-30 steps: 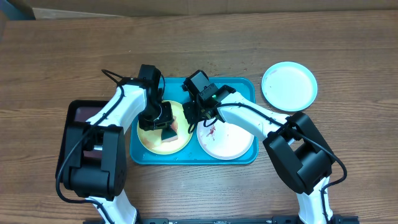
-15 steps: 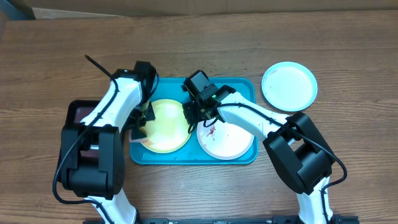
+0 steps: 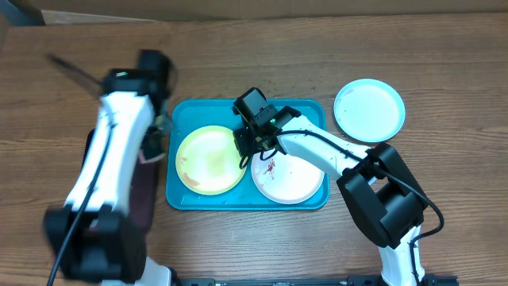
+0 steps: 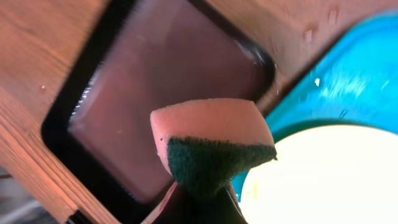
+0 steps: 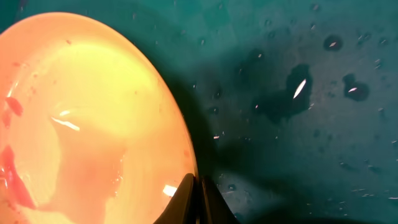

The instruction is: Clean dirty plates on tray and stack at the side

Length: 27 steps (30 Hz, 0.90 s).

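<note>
My right gripper holds the plate's rim, and the light blue plate already rests outside the tray. Next, it will go up, outward and across to that plate's far edge (image 3: 369,83), and the rim will slip out of its closed fingers.
The yellow-green plate (image 3: 209,160) and a white plate (image 3: 290,179) with a reddish smear lie side by side in the turquoise tray (image 3: 309,111). A light blue plate (image 3: 369,110) rests on the table to the right of the tray. My left gripper (image 3: 155,133) is shut on a pink sponge (image 4: 211,143) with a dark green scouring face, held over the dark tray (image 4: 161,81) left of the yellow-green plate (image 4: 323,174). My right gripper (image 3: 244,145) is shut, its tips (image 5: 197,186) at the right rim of the smeared yellow-green plate (image 5: 81,124).
The dark maroon-black tray (image 3: 90,147) sits on the wooden table directly left of the turquoise tray and is mostly hidden under my left arm. Water droplets dot the turquoise tray floor (image 5: 311,124).
My left arm has swung left with the sponge, off the yellow-green plate and over the dark tray. The right arm and the plates have stayed put.
</note>
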### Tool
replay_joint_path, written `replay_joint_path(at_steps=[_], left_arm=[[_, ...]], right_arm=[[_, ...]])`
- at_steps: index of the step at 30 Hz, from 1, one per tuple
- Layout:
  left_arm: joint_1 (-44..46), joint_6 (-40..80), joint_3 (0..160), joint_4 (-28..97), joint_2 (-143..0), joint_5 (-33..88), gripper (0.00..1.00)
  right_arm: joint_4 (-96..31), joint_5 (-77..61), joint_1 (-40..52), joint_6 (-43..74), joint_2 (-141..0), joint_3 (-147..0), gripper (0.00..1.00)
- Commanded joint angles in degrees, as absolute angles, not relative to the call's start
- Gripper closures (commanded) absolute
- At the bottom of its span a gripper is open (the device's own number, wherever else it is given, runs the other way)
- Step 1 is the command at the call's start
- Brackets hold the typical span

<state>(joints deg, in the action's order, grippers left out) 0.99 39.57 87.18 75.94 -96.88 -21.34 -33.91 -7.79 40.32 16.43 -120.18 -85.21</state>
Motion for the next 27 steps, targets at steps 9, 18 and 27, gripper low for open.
replay_joint_path(at_steps=[9,18,27], left_arm=[[-19.97,32.64,87.44,77.14,-88.75,0.69,0.96],[-27.11,32.29,76.23,68.42,-88.75,8.08,0.96],[-27.53,31.68,74.02,67.88,-88.75,8.62,0.96]], right_arm=[[-32.12,28.08,48.86,3.90,-106.87,-87.48,0.96],[-24.12,59.22,58.48,-21.52,-105.10,-87.50,0.96],[-10.07,69.71,64.29,-44.05,-105.10,-87.50,0.96]])
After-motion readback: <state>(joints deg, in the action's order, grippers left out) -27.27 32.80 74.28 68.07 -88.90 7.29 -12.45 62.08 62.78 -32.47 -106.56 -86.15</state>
